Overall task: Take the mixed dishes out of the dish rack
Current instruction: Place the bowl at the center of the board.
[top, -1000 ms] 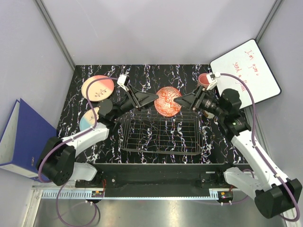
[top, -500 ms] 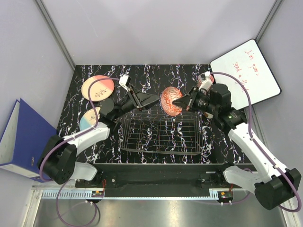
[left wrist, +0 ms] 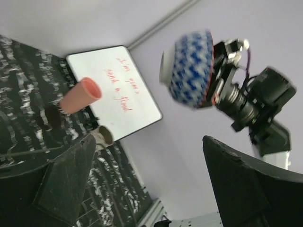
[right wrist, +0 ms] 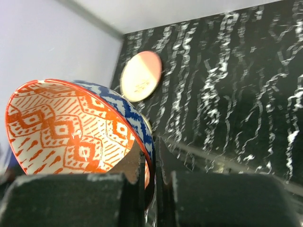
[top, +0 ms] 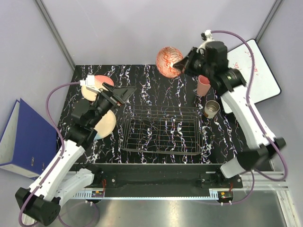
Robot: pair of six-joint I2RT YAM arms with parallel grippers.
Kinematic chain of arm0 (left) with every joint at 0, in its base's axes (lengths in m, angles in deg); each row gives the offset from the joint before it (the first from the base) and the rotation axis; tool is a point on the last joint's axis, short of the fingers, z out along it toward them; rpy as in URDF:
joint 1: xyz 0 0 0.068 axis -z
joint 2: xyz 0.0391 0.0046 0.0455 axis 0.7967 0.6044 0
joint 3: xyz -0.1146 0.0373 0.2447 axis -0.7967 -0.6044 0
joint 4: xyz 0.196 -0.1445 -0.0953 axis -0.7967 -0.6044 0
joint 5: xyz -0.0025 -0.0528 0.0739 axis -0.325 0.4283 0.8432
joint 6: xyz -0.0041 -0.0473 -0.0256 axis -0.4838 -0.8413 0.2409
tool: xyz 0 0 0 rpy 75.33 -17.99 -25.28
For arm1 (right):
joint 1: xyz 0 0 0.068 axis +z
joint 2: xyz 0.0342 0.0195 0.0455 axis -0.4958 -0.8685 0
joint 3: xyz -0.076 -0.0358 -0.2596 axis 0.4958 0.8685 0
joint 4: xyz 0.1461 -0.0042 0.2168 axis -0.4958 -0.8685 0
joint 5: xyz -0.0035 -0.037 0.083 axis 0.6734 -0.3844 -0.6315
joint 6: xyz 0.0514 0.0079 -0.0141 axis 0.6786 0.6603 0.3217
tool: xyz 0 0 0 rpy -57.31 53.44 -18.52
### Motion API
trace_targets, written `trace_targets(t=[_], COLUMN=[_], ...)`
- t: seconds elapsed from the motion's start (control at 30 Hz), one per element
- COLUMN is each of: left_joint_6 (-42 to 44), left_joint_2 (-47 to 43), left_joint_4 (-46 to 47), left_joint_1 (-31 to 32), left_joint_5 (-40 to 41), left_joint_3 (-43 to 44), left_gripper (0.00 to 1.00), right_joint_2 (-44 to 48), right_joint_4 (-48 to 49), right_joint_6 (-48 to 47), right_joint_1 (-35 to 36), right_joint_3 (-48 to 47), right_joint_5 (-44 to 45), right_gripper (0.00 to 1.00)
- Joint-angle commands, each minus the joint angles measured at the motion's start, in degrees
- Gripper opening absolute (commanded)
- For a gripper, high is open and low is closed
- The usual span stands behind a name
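Note:
I will next bring the patterned bowl (top: 168, 61) down with my right gripper onto the clear tabletop beyond the dish rack, below my gripper, and release the bowl's rim there.
My right gripper (top: 179, 64) is shut on the rim of the patterned bowl (top: 168, 61), holding it high near the back wall. The bowl (right wrist: 71, 132) is orange inside and blue-and-white outside, and its rim is pinched in my right gripper (right wrist: 150, 163). My left gripper (top: 126, 93) is open and holds nothing, left of the dish rack (top: 160, 152), which is bare wire. In the left wrist view the bowl (left wrist: 189, 68) hangs beyond my left gripper (left wrist: 151, 189). A pink cup (top: 203, 85) and a cream cup (top: 211, 109) stand right of the rack.
A pink-and-cream plate (top: 94, 86) and a blue-and-cream plate (top: 106, 124) lie on the table left of the rack, under the left arm. A whiteboard (top: 258, 71) leans at the right. A blue binder (top: 19, 137) stands outside the table's left edge.
The right gripper shut on the bowl and lifted it from above the rack up toward the back wall. The left gripper opened wide and pulled back to the left.

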Motion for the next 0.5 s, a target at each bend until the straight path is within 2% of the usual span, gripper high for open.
trace_targets(t=[0.0, 0.1, 0.17, 0.47], left_joint_6=[6.54, 8.92, 10.23, 11.56], left_joint_2=[-1.57, -4.37, -5.79, -8.34], left_joint_4=[-15.13, -22.68, -24.54, -26.39], left_joint_1=[-0.32, -0.32, -0.32, -0.41], left_joint_5=[5.97, 7.81, 8.87, 9.32], left_joint_3=[1.04, 1.40, 0.61, -2.73], left_gripper=[0.99, 0.99, 0.99, 0.99], right_joint_2=[-12.51, -20.69, -26.32, -46.36], right_joint_4=[-7.15, -9.09, -10.75, -19.81], right_joint_6=[-0.58, -0.84, -0.32, -0.84], right_joint_1=[-0.34, -1.40, -2.27, -2.28], right_joint_3=[-12.24, -19.10, -24.19, -43.54], right_joint_5=[7.93, 9.77, 9.95, 10.39], right_gripper=[0.00, 0.00, 0.00, 0.00])
